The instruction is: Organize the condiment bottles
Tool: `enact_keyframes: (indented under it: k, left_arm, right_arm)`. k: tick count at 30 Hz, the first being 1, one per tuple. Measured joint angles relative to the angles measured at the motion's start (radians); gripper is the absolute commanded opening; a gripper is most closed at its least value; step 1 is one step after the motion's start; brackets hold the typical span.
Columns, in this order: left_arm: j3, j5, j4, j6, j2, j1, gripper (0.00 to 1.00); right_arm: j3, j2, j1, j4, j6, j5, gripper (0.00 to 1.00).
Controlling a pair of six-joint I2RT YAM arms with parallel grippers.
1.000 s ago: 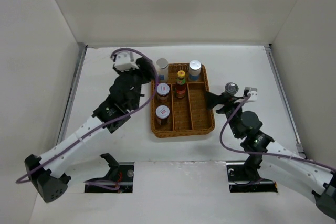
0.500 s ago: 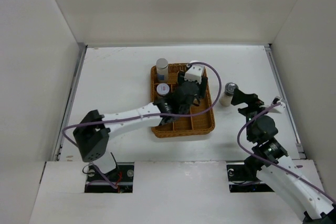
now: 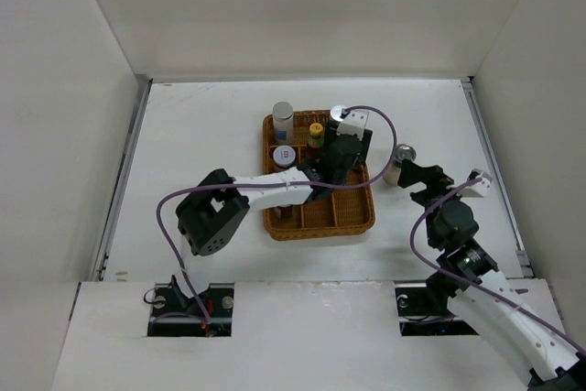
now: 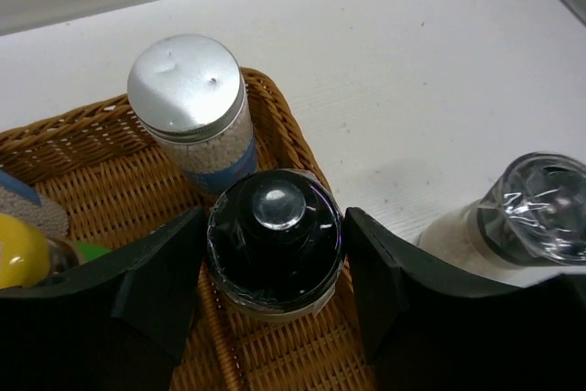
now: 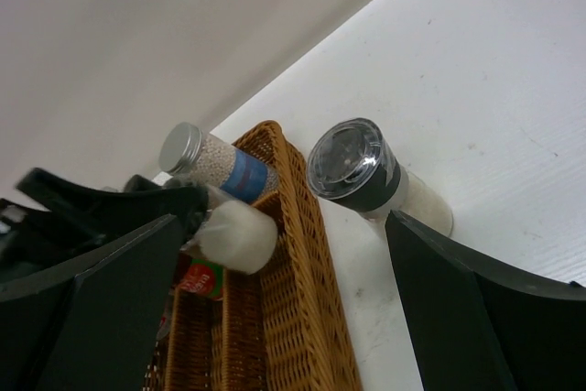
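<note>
I will lower my left gripper into the empty basket section (image 4: 295, 343) beside the blue-white shaker (image 4: 188, 98) next and let go of the held shaker, because its pale body is still above the section.
My left gripper (image 4: 275, 258) is shut on the black-capped pale shaker (image 4: 275, 235) and holds it over the right side of the brown wicker basket (image 3: 352, 217). The right wrist view shows the shaker's pale body (image 5: 233, 235) hanging just above the basket's compartments. A silver-topped blue-white shaker (image 4: 188, 98) stands right behind it. The grey-capped shaker (image 3: 400, 162) stands on the table, right of the basket. My right gripper (image 3: 426, 176) is open and empty just short of it. Another silver-topped shaker (image 3: 283, 116), the yellow-capped red sauce bottle (image 3: 316, 132) and a white-lidded brown jar (image 3: 283, 155) stand in the basket.
My left arm (image 3: 265, 185) lies across the basket's left and middle columns and hides the second jar. The basket's wicker rim (image 5: 302, 254) runs between my right gripper's fingers and the held shaker. White walls enclose the table on three sides.
My left arm has swung from left of the basket across it to its right column. My right gripper has drawn back from the grey-capped shaker, which stays standing on the table.
</note>
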Motion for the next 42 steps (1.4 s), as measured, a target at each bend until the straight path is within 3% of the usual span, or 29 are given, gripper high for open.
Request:
enact_keyframes:
  k: [7,10,15,17,25,32,36,42]
  left_arm:
    - [0.001,0.002,0.047,0.002,0.089,0.027,0.38]
    - [-0.002,0.002,0.068,0.000,0.103,0.034,0.48]
    - [-0.027,-0.006,0.127,-0.005,0.104,0.032,0.77]
    - [-0.030,-0.007,0.153,-0.006,0.103,0.031,0.83]
    - [-0.048,-0.009,0.176,-0.006,0.035,0.003,0.90]
    - [-0.061,0.017,0.181,-0.003,-0.221,-0.062,0.90]
    - [-0.157,0.045,0.247,-0.001,-0.471,-0.067,0.90]
    - [-0.523,-0.076,0.314,-0.035,-0.903,0.145,0.91]
  right_arm:
    - [-0.008,-0.001,-0.002,0.008,0.000,-0.008,1.00]
    - [-0.014,0.000,-0.006,0.006,0.000,-0.011,1.00]
    - [-0.014,0.006,-0.006,0.010,0.000,-0.014,1.00]
    - [-0.014,0.010,-0.006,0.011,0.000,-0.016,1.00]
    - [-0.014,-0.007,-0.007,0.002,0.000,-0.019,1.00]
    - [-0.014,-0.063,-0.008,-0.015,0.000,-0.017,1.00]
    - [0.003,0.050,-0.007,-0.016,-0.014,-0.024,1.00]
    - [0.085,0.303,0.006,-0.016,-0.073,-0.031,1.00]
